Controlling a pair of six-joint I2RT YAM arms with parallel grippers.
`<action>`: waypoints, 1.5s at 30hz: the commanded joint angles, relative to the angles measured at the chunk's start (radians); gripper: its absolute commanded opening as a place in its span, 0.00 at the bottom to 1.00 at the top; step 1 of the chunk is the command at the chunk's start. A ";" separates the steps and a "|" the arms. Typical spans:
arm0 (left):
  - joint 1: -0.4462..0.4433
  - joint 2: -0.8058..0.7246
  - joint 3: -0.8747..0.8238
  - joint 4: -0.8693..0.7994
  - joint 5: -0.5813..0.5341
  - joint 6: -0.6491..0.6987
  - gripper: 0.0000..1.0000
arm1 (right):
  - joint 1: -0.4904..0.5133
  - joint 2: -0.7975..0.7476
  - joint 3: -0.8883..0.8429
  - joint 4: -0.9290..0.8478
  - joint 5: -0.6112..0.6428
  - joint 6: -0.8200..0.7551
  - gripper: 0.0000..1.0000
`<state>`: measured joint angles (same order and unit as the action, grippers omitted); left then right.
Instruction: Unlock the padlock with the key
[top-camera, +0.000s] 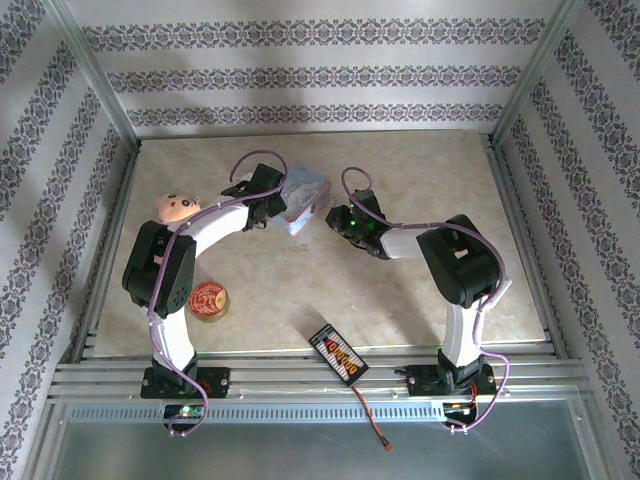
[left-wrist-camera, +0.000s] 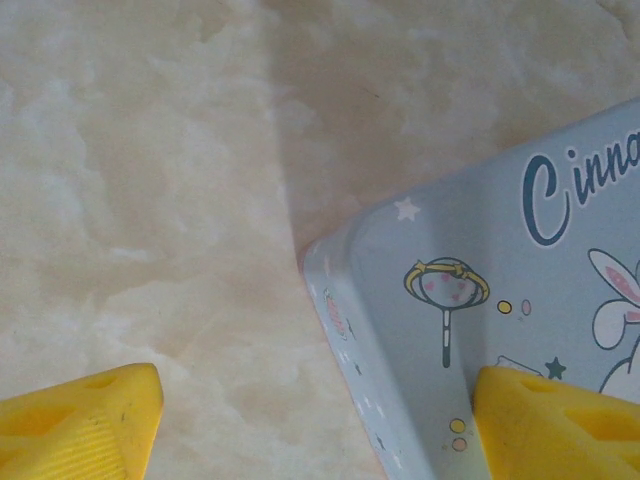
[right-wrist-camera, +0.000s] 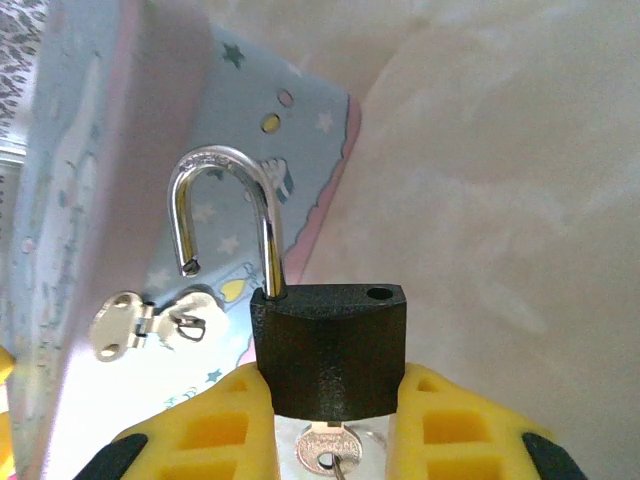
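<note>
My right gripper will move back and down toward my base and let go of the padlock on the bare tabletop below it, since the shackle (right-wrist-camera: 215, 165) is off the hasp.
My right gripper (right-wrist-camera: 330, 388) is shut on the black body of the padlock (right-wrist-camera: 330, 340), which it holds upright in front of the pale blue tin (right-wrist-camera: 300, 140). The silver shackle (right-wrist-camera: 215, 165) stands open, its free end out of the body and hanging clear. Under the body, between my fingers, the key (right-wrist-camera: 328, 455) sits in the keyhole. The tin's metal hasp (right-wrist-camera: 118, 328) hangs free just left of the lock. My left gripper (left-wrist-camera: 320, 430) is open and straddles a corner of the tin (left-wrist-camera: 500, 260), one yellow finger (left-wrist-camera: 560, 425) over the lid, the other over the table.
From above, both grippers flank the tin (top-camera: 303, 200), left gripper (top-camera: 262, 205) and right gripper (top-camera: 336, 215). A pink doll head (top-camera: 177, 206) lies at the left, a round red tin (top-camera: 209, 300) by the left arm, and a black device with a cable (top-camera: 338, 352) at the front edge.
</note>
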<state>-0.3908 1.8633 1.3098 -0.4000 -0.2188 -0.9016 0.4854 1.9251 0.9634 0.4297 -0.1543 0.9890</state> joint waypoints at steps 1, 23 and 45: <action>0.010 0.021 -0.054 -0.110 0.004 0.003 0.80 | -0.002 -0.050 -0.017 -0.013 0.016 -0.044 0.00; 0.072 -0.114 -0.118 0.178 0.236 -0.063 0.99 | -0.048 -0.346 -0.059 -0.613 0.053 -0.410 0.00; 0.078 -0.185 -0.193 0.209 0.232 -0.097 0.99 | -0.177 -0.189 0.084 -0.956 0.026 -0.595 0.13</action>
<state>-0.3313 1.6970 1.1275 -0.2268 0.0010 -0.9771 0.3195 1.7157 1.0119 -0.4870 -0.1322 0.4286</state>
